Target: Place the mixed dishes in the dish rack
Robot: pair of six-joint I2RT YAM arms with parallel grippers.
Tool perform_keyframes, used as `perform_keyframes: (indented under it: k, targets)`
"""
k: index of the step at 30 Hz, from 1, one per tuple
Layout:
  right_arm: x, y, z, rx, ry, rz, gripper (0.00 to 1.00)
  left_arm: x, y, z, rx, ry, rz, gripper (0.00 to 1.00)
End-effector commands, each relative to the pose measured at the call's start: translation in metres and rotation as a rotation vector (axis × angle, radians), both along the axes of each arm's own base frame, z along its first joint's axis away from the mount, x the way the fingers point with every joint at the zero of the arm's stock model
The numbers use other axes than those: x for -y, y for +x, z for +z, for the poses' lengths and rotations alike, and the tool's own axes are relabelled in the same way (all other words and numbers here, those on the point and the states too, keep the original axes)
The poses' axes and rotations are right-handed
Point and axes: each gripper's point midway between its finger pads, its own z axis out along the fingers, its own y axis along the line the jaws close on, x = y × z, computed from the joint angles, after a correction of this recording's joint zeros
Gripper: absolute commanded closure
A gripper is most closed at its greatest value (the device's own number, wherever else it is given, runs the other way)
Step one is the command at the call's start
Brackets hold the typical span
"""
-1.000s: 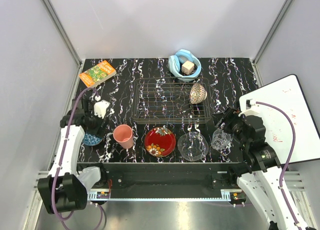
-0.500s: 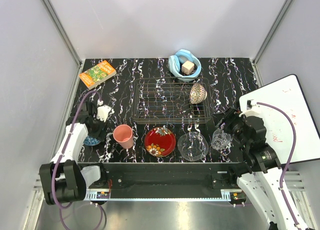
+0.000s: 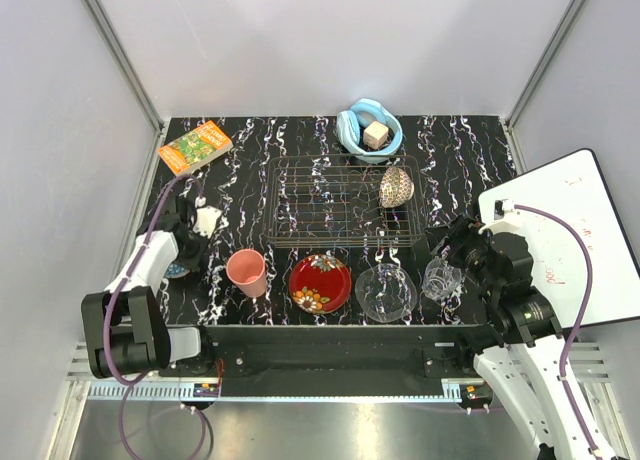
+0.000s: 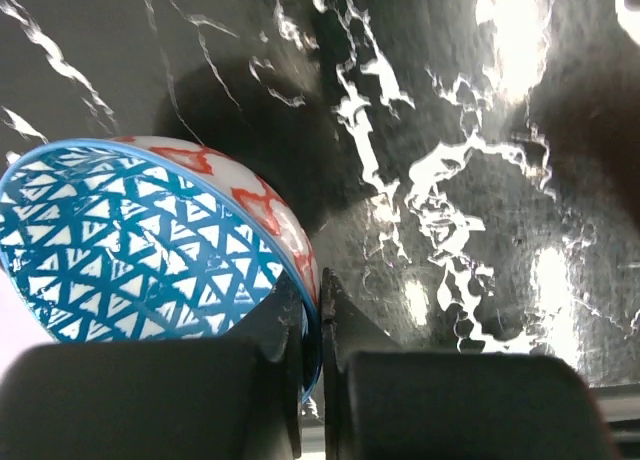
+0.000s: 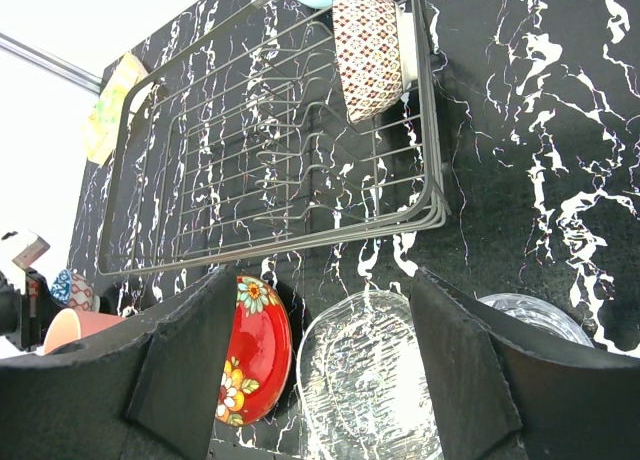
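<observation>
My left gripper needs to lift across, turn, go down and let go, because the empty near corner of the rack, next to the brown bowl, is to its right in the top view.
My left gripper [image 4: 312, 285] is shut on the rim of the small blue patterned bowl [image 4: 130, 250], one finger inside and one outside. This is at the table's left edge, where my arm hides most of the bowl [image 3: 177, 270]. The pink cup [image 3: 247, 271], red floral plate [image 3: 320, 283], clear glass bowl [image 3: 385, 292] and glass cup [image 3: 441, 278] stand in a row along the front. The wire dish rack [image 3: 340, 202] lies behind them. My right gripper [image 5: 325, 280] is open above the glass bowl [image 5: 370, 380], with nothing between its fingers.
A brown patterned bowl [image 3: 396, 186] stands on edge in the rack's right end. Behind the rack is a light-blue bowl with a tan cube [image 3: 369, 130]. An orange-green book [image 3: 195, 146] lies at the back left. A white board [image 3: 570, 240] leans off the right edge.
My left gripper has closed on the blue bowl's rim, and the left arm has started to lift and tilt the bowl. The right arm has not moved.
</observation>
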Motion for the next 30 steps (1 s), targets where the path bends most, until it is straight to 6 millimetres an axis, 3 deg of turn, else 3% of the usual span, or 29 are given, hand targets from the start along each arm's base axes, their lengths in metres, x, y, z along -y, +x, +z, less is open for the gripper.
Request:
perform_keyframes:
  k: [1, 2, 5, 6, 7, 8, 9, 11, 12, 13, 14, 15, 16, 17, 18, 19, 20, 24, 29, 30]
  targets:
    - [-0.002, 0.001, 0.010, 0.027, 0.009, 0.006, 0.22, 0.007, 0.025, 0.038, 0.109, -0.041, 0.008, 1.00]
    - [-0.002, 0.002, 0.010, 0.029, 0.006, 0.007, 0.22, 0.010, 0.030, 0.050, 0.140, -0.059, 0.021, 1.00]
    - [-0.002, 0.003, 0.009, 0.027, -0.002, 0.008, 0.22, 0.029, 0.046, 0.115, 0.261, -0.156, 0.023, 1.00]
    - [-0.002, 0.004, 0.011, 0.033, -0.003, 0.006, 0.22, 0.039, 0.060, 0.156, 0.357, -0.203, -0.001, 1.00]
    - [-0.002, 0.004, 0.012, 0.037, -0.005, 0.008, 0.22, 0.047, 0.064, 0.173, 0.388, -0.238, -0.011, 1.00]
    - [-0.001, 0.005, 0.014, 0.043, -0.004, 0.005, 0.23, 0.063, 0.062, 0.187, 0.388, -0.291, -0.018, 1.00]
    - [-0.001, 0.006, 0.016, 0.049, -0.003, 0.004, 0.23, 0.079, 0.068, 0.219, 0.446, -0.345, -0.059, 1.00]
    - [-0.001, 0.006, 0.019, 0.058, -0.006, 0.002, 0.23, 0.109, 0.067, 0.240, 0.428, -0.460, -0.075, 1.00]
    - [-0.001, 0.006, 0.025, 0.070, -0.004, 0.002, 0.23, 0.135, 0.066, 0.267, 0.458, -0.554, -0.142, 1.00]
    - [0.000, 0.007, 0.027, 0.077, -0.006, -0.003, 0.23, 0.153, 0.065, 0.276, 0.427, -0.639, -0.143, 1.00]
    - [0.001, 0.006, 0.030, 0.088, -0.007, -0.005, 0.23, 0.190, 0.049, 0.290, 0.376, -0.766, -0.261, 1.00]
    - [0.002, 0.005, 0.033, 0.098, -0.009, -0.009, 0.23, 0.209, 0.043, 0.308, 0.373, -0.826, -0.338, 1.00]
    - [0.005, 0.005, 0.036, 0.109, -0.015, -0.017, 0.23, 0.228, 0.041, 0.309, 0.321, -0.866, -0.375, 1.00]
    - [0.005, 0.004, 0.039, 0.120, -0.014, -0.019, 0.23, 0.259, 0.024, 0.314, 0.272, -0.905, -0.481, 1.00]
    - [0.007, 0.003, 0.041, 0.128, -0.014, -0.023, 0.23, 0.273, 0.019, 0.325, 0.266, -0.929, -0.535, 1.00]
    - [0.008, 0.002, 0.042, 0.130, -0.016, -0.032, 0.23, 0.290, 0.020, 0.317, 0.196, -0.954, -0.549, 1.00]
    - [0.010, 0.000, 0.046, 0.144, -0.013, -0.037, 0.23, 0.312, 0.009, 0.322, 0.146, -1.005, -0.589, 1.00]
    - [0.015, -0.005, 0.052, 0.170, -0.002, -0.064, 0.23, 0.366, 0.010, 0.297, -0.063, -1.104, -0.597, 1.00]
    - [0.022, -0.010, 0.050, 0.165, -0.014, -0.091, 0.23, 0.425, -0.004, 0.294, -0.239, -1.198, -0.634, 1.00]
    - [0.025, -0.010, 0.049, 0.162, -0.016, -0.106, 0.23, 0.436, -0.002, 0.283, -0.292, -1.199, -0.604, 1.00]
